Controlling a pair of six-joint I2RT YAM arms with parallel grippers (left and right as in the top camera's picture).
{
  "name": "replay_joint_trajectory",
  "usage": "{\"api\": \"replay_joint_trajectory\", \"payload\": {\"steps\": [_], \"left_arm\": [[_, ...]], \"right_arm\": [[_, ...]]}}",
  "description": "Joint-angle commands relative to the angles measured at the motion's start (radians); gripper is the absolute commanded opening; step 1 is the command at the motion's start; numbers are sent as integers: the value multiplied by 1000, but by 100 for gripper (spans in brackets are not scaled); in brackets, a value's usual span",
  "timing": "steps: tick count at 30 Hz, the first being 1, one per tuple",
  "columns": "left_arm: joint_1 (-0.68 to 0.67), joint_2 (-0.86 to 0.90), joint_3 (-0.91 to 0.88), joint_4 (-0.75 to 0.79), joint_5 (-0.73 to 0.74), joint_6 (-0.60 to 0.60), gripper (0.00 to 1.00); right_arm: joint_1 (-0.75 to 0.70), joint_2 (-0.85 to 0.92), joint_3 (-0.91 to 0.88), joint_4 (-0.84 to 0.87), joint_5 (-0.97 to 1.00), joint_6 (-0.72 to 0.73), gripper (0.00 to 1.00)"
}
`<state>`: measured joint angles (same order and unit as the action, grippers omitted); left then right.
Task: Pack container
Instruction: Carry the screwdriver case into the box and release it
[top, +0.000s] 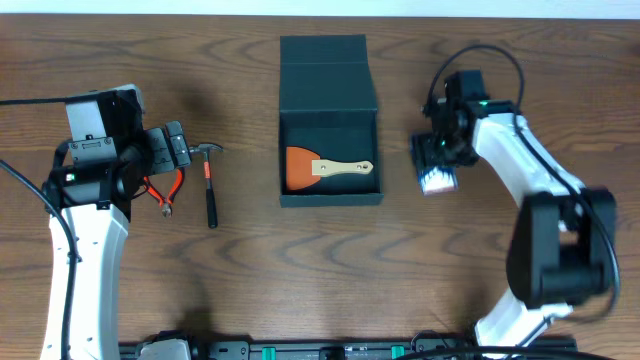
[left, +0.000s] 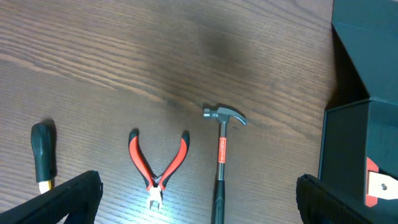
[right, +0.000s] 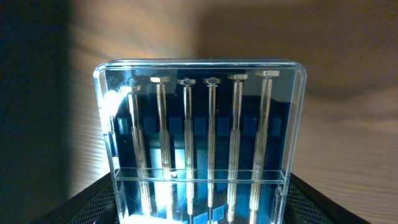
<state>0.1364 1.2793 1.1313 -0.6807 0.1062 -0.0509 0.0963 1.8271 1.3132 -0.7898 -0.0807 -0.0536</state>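
The case should go up, to the left in the overhead view while turning, then down onto the container's bottom by the lid (top: 328, 134) with my right gripper, because the scraper leaves that spot bare.
The dark container (top: 330, 60) stands open at the table's middle, its flap lid folded back. An orange scraper with a wooden handle (top: 325, 167) lies inside. My right gripper (top: 437, 165) is just right of the container and is shut on a clear case of several small screwdrivers (top: 437, 182). In the right wrist view the case (right: 199, 124) fills the frame between the fingers (right: 199, 211). My left gripper (top: 172, 152) is open and empty over the red-handled pliers (top: 165, 190). In the left wrist view the jaws (left: 199, 205) straddle the pliers (left: 158, 165) and the hammer (left: 221, 155).
The hammer (top: 210, 185) lies beside the pliers, left of the container. A screwdriver with a dark green handle (left: 43, 155) lies further left in the left wrist view. The container's wall (left: 360, 137) rises at that view's right edge.
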Motion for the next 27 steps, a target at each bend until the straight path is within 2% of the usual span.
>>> {"api": "replay_joint_trajectory", "payload": {"steps": [1,3,5,6,8,12,15,20,22,27], "left_arm": [[5,2,25,0,13,10,98],[5,2,25,0,13,10,98],[5,2,25,0,13,10,98],[5,2,25,0,13,10,98],[5,2,25,0,13,10,98],[5,2,25,0,13,10,98],[5,2,25,0,13,10,98],[5,2,25,0,13,10,98],[5,2,25,0,13,10,98],[5,2,25,0,13,10,98]], "right_arm": [[33,-146,48,8,-17,-6,58],[50,-198,48,4,-22,-16,54],[80,-249,48,-2,-47,-87,46],[99,-272,48,-2,-49,-124,41],[143,-320,48,-1,-50,-192,21],[241,-392,48,29,-52,-291,1],[305,-397,47,43,-97,-428,1],[376,-338,47,46,-193,-783,1],[389,-302,47,62,-193,-876,1],[387,-183,47,174,-196,-901,1]]}}
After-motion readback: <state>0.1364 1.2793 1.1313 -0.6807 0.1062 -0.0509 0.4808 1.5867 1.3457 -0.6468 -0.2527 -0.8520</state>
